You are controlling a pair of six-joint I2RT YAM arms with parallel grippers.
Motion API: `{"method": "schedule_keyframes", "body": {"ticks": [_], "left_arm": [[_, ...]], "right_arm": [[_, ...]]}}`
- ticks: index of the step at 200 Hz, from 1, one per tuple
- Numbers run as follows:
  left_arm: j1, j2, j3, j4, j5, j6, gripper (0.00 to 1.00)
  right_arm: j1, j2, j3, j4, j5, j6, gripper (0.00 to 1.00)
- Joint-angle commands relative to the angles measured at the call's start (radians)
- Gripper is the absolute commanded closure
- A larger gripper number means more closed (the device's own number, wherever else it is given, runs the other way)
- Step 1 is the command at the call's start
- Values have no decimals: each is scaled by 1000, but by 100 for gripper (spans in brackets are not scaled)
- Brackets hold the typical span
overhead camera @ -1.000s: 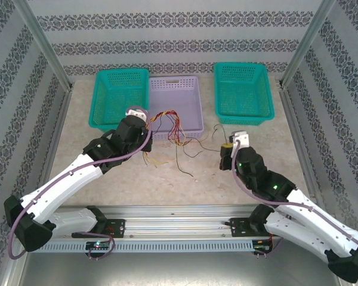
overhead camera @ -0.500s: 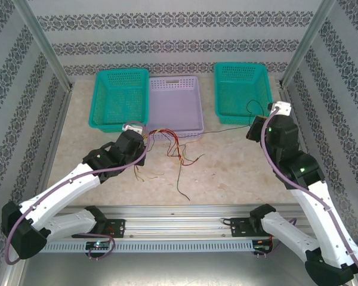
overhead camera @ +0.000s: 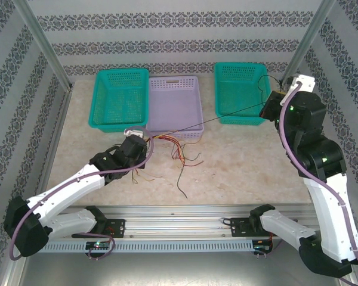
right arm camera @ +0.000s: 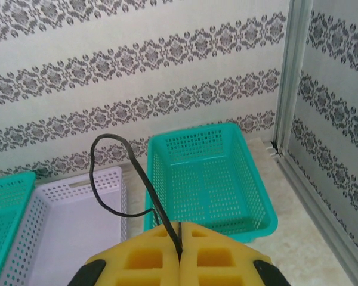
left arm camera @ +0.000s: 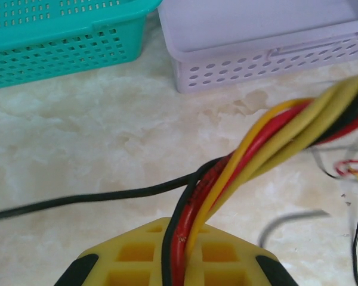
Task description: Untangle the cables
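The black cable (overhead camera: 227,115) already runs straight, so my right gripper should next come down about 10 cm from its high position by the teal basket (overhead camera: 260,121) and release it.
The cables (overhead camera: 178,152) are a bundle of thin red, yellow, orange and black wires lying on the table in front of the lilac basket (overhead camera: 191,83). My left gripper (overhead camera: 144,139) is shut on one end of the bundle. In the left wrist view red, yellow and black strands (left arm camera: 244,152) run out between its yellow pads (left arm camera: 182,232). My right gripper (overhead camera: 273,102) is raised over the right teal basket (overhead camera: 241,113) and shut on a single black cable (overhead camera: 227,115), stretched taut back to the bundle. Its free end loops above the right gripper (right arm camera: 180,232) as a black curl (right arm camera: 107,173).
A second teal basket (overhead camera: 119,98) stands at the back left beside the lilac one. Loose wire ends (overhead camera: 182,187) trail toward the near rail (overhead camera: 179,229). Metal frame posts (overhead camera: 307,42) and patterned walls close in both sides. The teal basket (right arm camera: 209,179) lies under the right wrist.
My right arm has risen and swung back and to the right, drawing the black cable taut out of the bundle. My left gripper has drawn slightly nearer with the bundle, still shut.
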State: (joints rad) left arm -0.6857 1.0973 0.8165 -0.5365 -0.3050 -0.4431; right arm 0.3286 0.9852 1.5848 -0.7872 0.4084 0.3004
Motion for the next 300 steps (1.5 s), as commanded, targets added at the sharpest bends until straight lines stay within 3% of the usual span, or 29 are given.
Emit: {"method": "schedule_keyframes", "body": {"ticks": [1, 29, 58, 108, 156, 167, 185, 208, 241, 300], "left_arm": [[9, 21, -23, 31, -83, -31, 100], [11, 54, -43, 72, -80, -32, 100], [15, 64, -64, 97, -86, -41, 100], [19, 1, -90, 204, 67, -50, 100], [17, -68, -112, 285, 224, -35, 100], [17, -71, -115, 299, 251, -24, 100], [17, -63, -115, 314, 293, -11, 100], [17, -57, -110, 315, 311, 4, 100], [17, -59, -81, 295, 331, 30, 100], [16, -84, -74, 303, 377, 44, 100]], "right_arm": [[-20, 5, 92, -35, 94, -60, 100], [-26, 13, 144, -50, 122, -90, 100], [-28, 35, 162, -80, 73, -93, 100], [-22, 95, 15, -54, -283, -10, 100], [25, 96, -190, 44, -426, 22, 100], [52, 95, -227, 69, -439, 14, 83], [112, 89, -279, 111, -445, -10, 67], [173, 88, -339, 189, -516, -45, 57], [225, 124, -388, 263, -574, -70, 52], [225, 258, -460, 403, -600, -83, 53]]}}
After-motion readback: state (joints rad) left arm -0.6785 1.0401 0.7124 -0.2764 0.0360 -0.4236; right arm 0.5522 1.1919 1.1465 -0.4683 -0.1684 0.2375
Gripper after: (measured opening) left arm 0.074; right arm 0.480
